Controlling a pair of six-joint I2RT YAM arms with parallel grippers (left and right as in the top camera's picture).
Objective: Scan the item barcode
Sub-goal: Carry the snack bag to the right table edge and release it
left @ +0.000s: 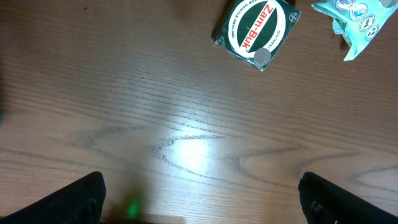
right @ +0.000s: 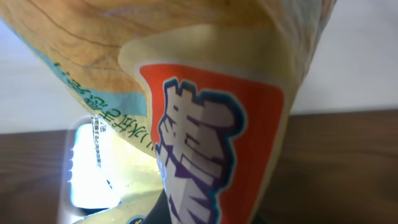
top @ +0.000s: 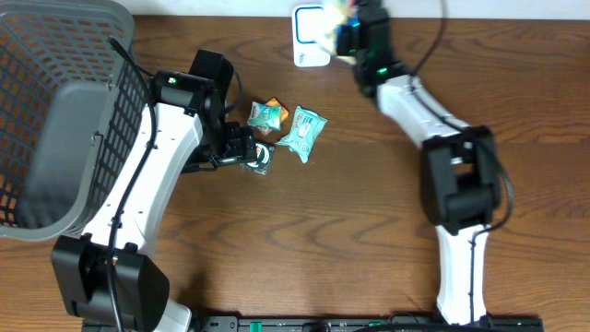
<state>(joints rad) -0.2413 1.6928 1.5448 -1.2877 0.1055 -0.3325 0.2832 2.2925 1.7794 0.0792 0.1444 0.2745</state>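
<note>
The right gripper swings off the scanner toward the table's far corner away from the basket next and releases the packet there, since that corner is bare wood.
A yellow snack packet with an orange panel and purple lettering fills the right wrist view. My right gripper is shut on the packet at the far edge of the table. It holds the packet right next to the white barcode scanner, whose window glows white behind the packet. The right fingers are hidden by the packet. My left gripper hovers open over bare wood, short of a green Zam-Buk tin, with nothing between its fingers.
A grey plastic basket stands at the far left. A teal packet, a small orange-and-teal packet and the Zam-Buk tin lie mid-table beside my left gripper.
</note>
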